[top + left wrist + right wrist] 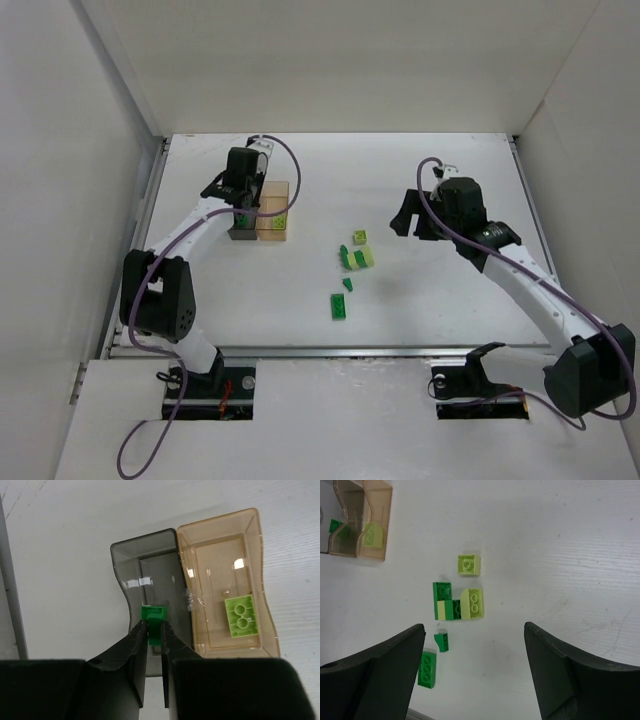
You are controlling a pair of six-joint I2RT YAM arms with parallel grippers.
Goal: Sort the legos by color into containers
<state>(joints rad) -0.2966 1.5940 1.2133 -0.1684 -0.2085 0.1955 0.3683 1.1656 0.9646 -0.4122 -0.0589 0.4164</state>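
Note:
Another dark green lego is already in the smoky grey container below, so I will lower my left gripper toward the container's bottom and let go of the held lego.
My left gripper (155, 630) is shut on a dark green lego (154, 620) and holds it over the smoky grey container (125, 562). The joined amber container (250, 535) holds one pale yellow-green lego (241, 616). Both containers show in the top view (262, 222) at the back left. My right gripper (474, 635) is open and empty, above the table right of the loose legos. Those lie mid-table: a pale square (469, 564), a cluster of dark green and pale bricks (457, 604), a small dark green piece (441, 642) and a long dark green brick (427, 668).
White walls enclose the table on the left, back and right. The loose legos show in the top view (355, 258) between the two arms. The table's near edge carries a metal rail (330, 350).

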